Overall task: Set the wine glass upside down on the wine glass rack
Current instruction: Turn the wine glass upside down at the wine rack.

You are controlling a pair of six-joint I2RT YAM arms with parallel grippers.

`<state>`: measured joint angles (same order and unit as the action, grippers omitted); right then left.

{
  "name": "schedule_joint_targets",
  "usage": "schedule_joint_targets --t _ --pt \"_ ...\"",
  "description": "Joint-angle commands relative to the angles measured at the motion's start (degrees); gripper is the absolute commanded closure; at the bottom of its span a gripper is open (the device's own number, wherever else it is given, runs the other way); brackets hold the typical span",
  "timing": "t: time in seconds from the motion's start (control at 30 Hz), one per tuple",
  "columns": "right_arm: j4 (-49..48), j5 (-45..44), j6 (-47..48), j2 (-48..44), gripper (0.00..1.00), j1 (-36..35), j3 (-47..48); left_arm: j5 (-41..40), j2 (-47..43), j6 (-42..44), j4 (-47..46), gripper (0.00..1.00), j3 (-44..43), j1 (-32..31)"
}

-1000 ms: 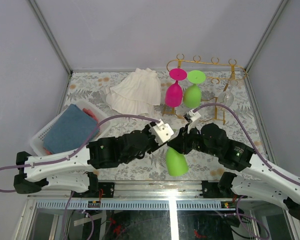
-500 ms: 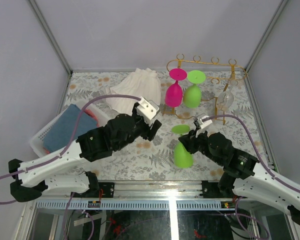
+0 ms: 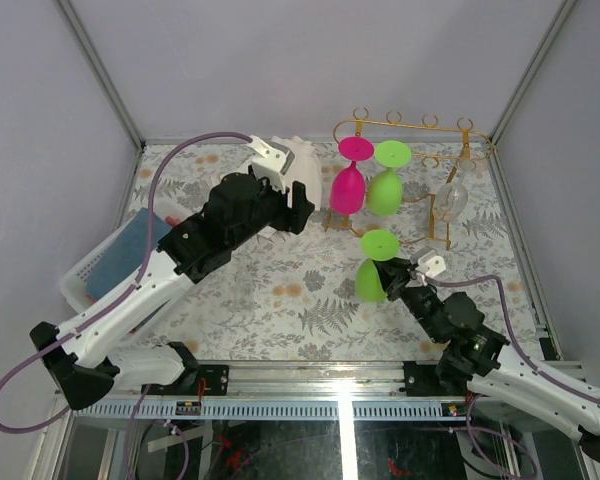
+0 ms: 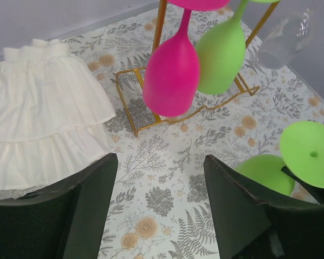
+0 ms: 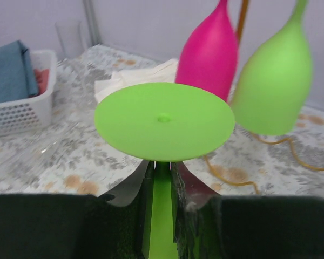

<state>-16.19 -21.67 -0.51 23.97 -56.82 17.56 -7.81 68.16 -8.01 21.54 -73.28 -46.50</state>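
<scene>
My right gripper should next move up and outward to the rack's empty bar (image 3: 431, 157) between the hanging green and clear glasses and let go there, because the spots beside it are taken.
My right gripper (image 3: 395, 272) is shut on the stem of a green wine glass (image 3: 373, 268), held upside down with its round foot (image 5: 164, 120) up, in front of the gold wire rack (image 3: 410, 127). A pink glass (image 3: 348, 186) and another green glass (image 3: 385, 190) hang upside down from the rack's rails; a clear glass (image 3: 451, 198) hangs further right. My left gripper (image 4: 161, 208) is open and empty above the table, left of the rack, with the pink glass (image 4: 171, 80) and the hanging green glass (image 4: 221, 55) ahead of it.
A folded white cloth (image 3: 268, 185) lies at the back left of the rack. A white plastic basket (image 3: 85, 281) holding a blue cloth (image 3: 135, 258) stands at the left. The rack's gold base (image 4: 135, 116) rests on the floral tablecloth.
My left arm let go of the green glass and drew back and up toward the white cloth. My right gripper turned the glass foot-up and carried it toward the rack.
</scene>
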Motion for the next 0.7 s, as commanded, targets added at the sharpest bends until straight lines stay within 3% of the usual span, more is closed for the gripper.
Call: schedule_joint_targets --t 0.0,0.17,0.33,0.5,0.67 --pt "-21.7 -11.6 13.3 -2.2 1.0 0.2 -3.7 3.2 0.5 -4.1 -2.5 0.35 -3.2 2.4" --pt "-25.5 -15.7 19.5 -3.9 1.0 0.7 -3.3 4.0 -0.5 -4.4 -4.2 0.33 -1.1 4.2" --pt "-22.9 -14.5 21.2 -1.7 1.0 4.0 0.4 4.2 -0.9 -4.3 -4.3 0.33 1.0 4.6" --pt "-20.9 -6.3 14.8 3.7 1.0 13.2 3.8 3.9 -1.6 -4.2 -4.7 0.33 2.1 4.8" --pt "-22.6 7.4 6.9 9.7 1.0 25.3 6.3 3.3 -2.1 -3.8 -4.7 0.33 3.0 4.9"
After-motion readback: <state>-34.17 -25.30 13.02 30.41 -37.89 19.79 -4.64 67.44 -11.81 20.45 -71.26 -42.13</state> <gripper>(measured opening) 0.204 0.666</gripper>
